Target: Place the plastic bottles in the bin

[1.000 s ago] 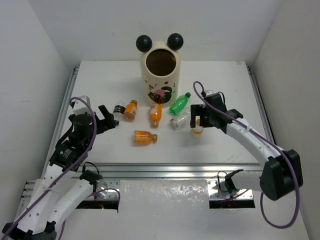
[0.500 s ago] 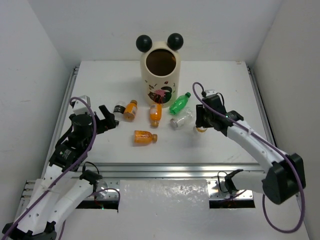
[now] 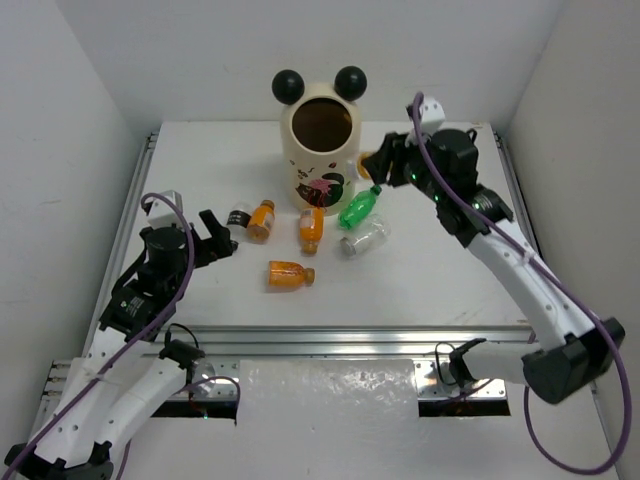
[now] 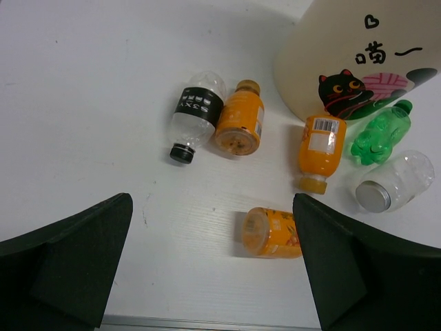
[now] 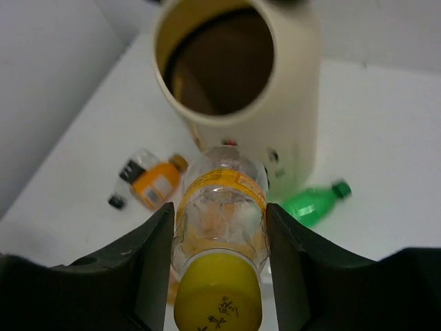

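Observation:
My right gripper moves the bottle outward and left in the top view, over the bin's opening [image 3: 322, 125] [image 5: 222, 62], next. It then releases the bottle, which still hangs beside the bin's rim.
My right gripper [image 5: 220, 241] is shut on a pale plastic bottle [image 5: 222, 207] with a yellow cap and holds it in the air, just right of the cream bin's [image 3: 322, 172] rim. In the top view this gripper [image 3: 385, 165] hangs beside the bin's open mouth. On the table in front of the bin lie a clear bottle with a black label [image 3: 240, 216], three orange bottles [image 3: 262, 219] [image 3: 311, 228] [image 3: 289, 273], a green bottle [image 3: 359, 206] and a clear bottle [image 3: 363, 240]. My left gripper [image 3: 215, 238] is open and empty, left of the bottles.
The bin [image 5: 296, 103] has two black ball ears [image 3: 289, 85] on its rim. White walls close in the table on the left, back and right. A metal rail [image 3: 330, 335] runs along the near edge.
My right gripper closed on the pale yellow-capped bottle on the table, lifted it and carried it back up beside the bin. The left arm has not moved.

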